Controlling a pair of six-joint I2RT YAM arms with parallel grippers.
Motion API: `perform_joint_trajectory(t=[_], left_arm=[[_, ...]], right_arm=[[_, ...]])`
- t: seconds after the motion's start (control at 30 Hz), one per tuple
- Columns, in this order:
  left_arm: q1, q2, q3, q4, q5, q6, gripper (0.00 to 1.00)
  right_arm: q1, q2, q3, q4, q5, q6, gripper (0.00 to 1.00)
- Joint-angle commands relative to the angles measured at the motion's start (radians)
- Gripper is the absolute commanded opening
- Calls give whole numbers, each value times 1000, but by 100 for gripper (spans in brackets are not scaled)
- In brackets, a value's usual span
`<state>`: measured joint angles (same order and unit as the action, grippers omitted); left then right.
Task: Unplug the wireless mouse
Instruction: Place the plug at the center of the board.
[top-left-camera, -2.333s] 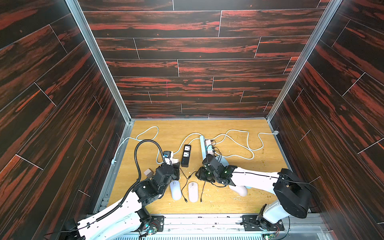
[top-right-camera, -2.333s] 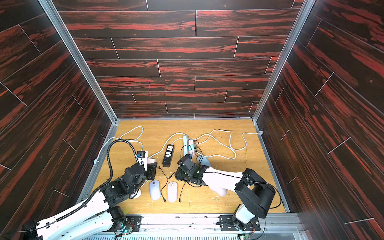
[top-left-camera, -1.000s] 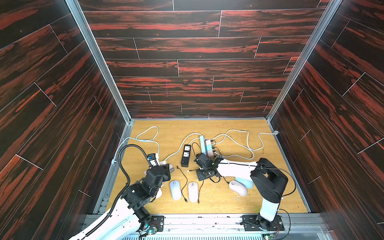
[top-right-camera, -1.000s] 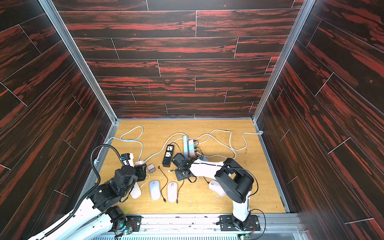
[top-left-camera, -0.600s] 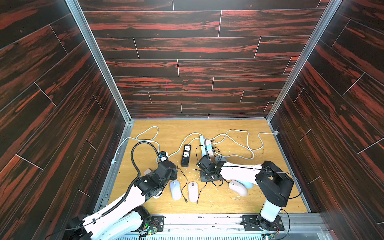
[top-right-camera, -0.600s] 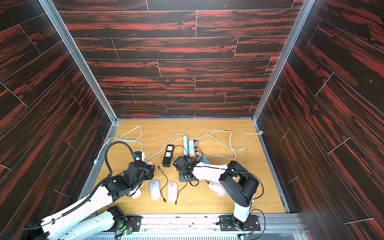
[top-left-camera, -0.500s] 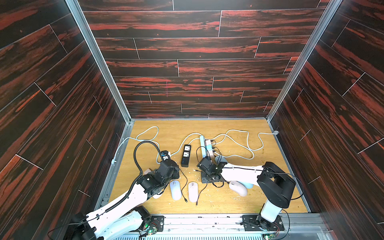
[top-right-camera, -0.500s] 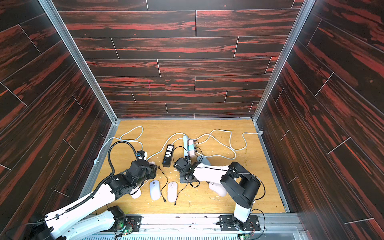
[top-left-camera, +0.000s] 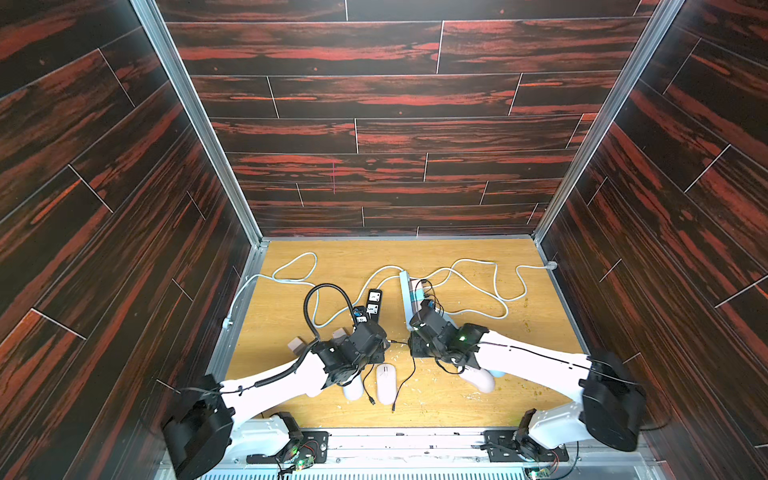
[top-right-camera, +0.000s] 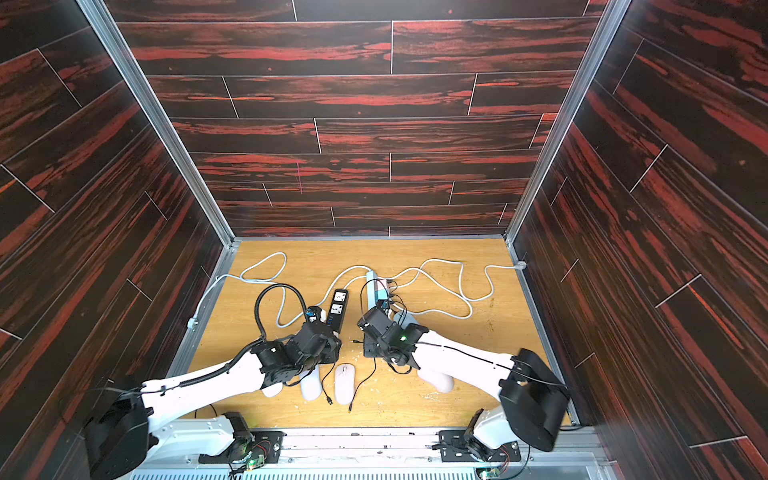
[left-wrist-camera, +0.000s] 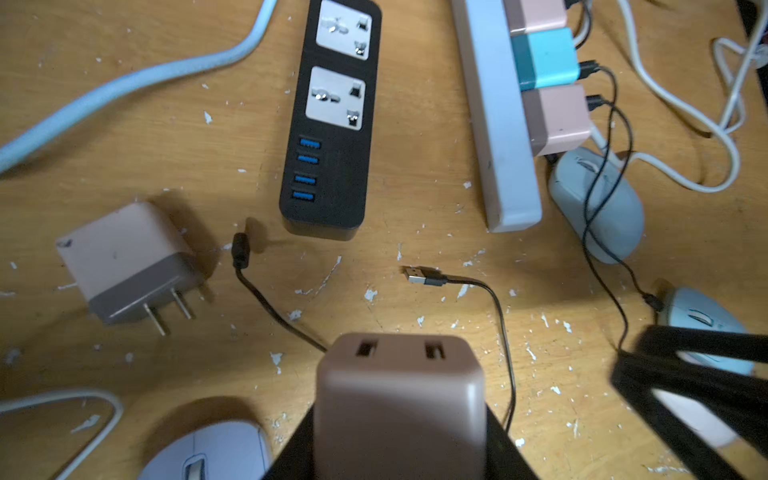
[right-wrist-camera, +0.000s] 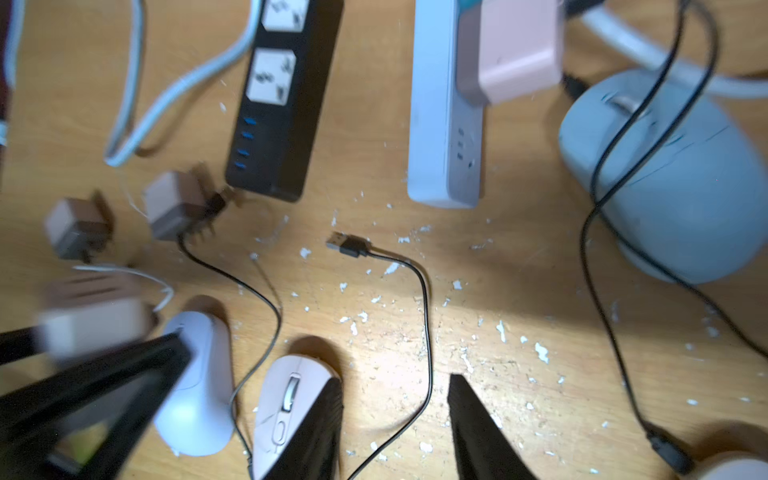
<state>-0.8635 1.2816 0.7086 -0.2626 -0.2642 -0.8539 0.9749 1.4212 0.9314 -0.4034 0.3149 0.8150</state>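
Observation:
Both ports are empty. I should next lower my left gripper onto the bare wood between the loose plug and the pale pink mouse (top-left-camera: 385, 376) to release the charger.
A pale pink wireless mouse (top-left-camera: 385, 376) (right-wrist-camera: 286, 399) lies near the front of the table, beside a lilac mouse (right-wrist-camera: 195, 374). A black cable's USB plug (right-wrist-camera: 347, 243) (left-wrist-camera: 419, 276) lies loose on the wood, plugged into nothing. My right gripper (right-wrist-camera: 395, 399) is open above that cable, which runs on the table between its fingers, and nothing is gripped. My left gripper (left-wrist-camera: 399, 415) is shut on a pink-brown USB charger (left-wrist-camera: 399, 395) with both ports empty, held just short of the plug.
A black power strip (left-wrist-camera: 332, 124) and a white strip (left-wrist-camera: 498, 124) carrying pink and teal chargers lie ahead. A loose pink charger (left-wrist-camera: 129, 262) sits to the left. A blue-grey mouse (left-wrist-camera: 598, 208) and a light blue mouse (left-wrist-camera: 698, 320) lie under thin black cables on the right. White cords loop across the back.
My right gripper has gone from shut to open, and the USB plug now lies free on the table. The left arm has swung back toward the middle, still holding the charger.

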Motion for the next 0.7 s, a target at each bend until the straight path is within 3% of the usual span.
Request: perform_joint_trajectory(t=[0.0,0.63,0.67], left_arm=[[-6,68,61,-41,-54,-64,0],[-18,397,229,-112,-34,-91,0],[-17,402,227,-110,-38,-94,5]], right_arm=[[-8,-40,-54,-36,43,5,45],[-59,-163,-181,-26,56,10,44],[-60,-164,-184,-23,54,8,44]])
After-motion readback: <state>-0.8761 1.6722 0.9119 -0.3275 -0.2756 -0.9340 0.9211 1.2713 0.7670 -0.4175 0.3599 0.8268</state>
